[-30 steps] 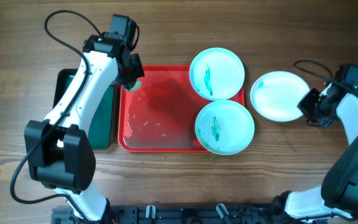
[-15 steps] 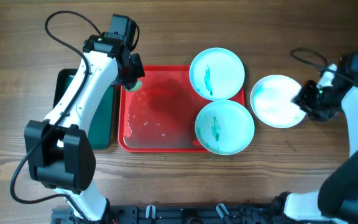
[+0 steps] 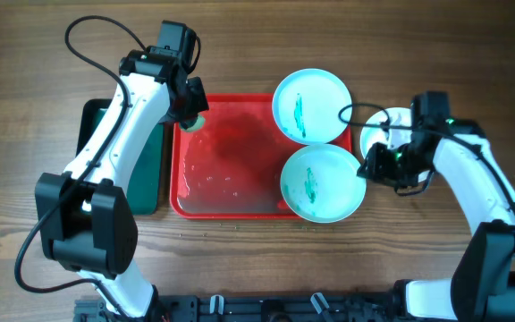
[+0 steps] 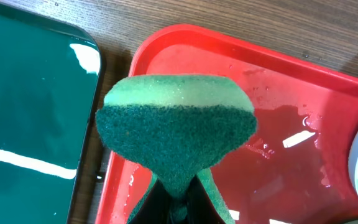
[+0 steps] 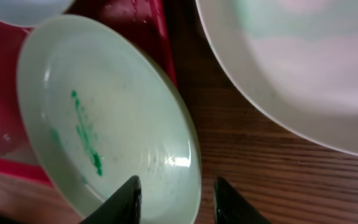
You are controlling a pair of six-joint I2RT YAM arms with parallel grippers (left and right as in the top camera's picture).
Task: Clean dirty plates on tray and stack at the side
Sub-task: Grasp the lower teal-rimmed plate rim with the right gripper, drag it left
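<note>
My right gripper should move lower next and then close on the near aqua plate's rim (image 3: 362,178) (image 5: 194,194). That rim is still below its open fingers, beside the white plate.
The red tray (image 3: 222,170) holds water, and two pale aqua plates with teal scribbles overlap its right end, one far (image 3: 311,105) and one near (image 3: 323,182). A white plate (image 3: 384,134) lies on the table to their right, partly under my right arm. My left gripper (image 4: 178,208) is shut on a green sponge (image 4: 176,130) over the tray's far left corner (image 4: 160,43). My right gripper (image 5: 178,202) is open, its jaws above the near aqua plate's (image 5: 104,118) right rim, with the white plate (image 5: 303,68) just beyond.
A dark green tray (image 3: 150,179) sits directly left of the red one and shows in the left wrist view (image 4: 30,118). Bare wooden table lies behind the trays and to the right of the white plate.
My right gripper let go of the white plate, opened and swung left to the near aqua plate's right edge. The white plate shifted slightly toward the front. The left arm has not moved.
</note>
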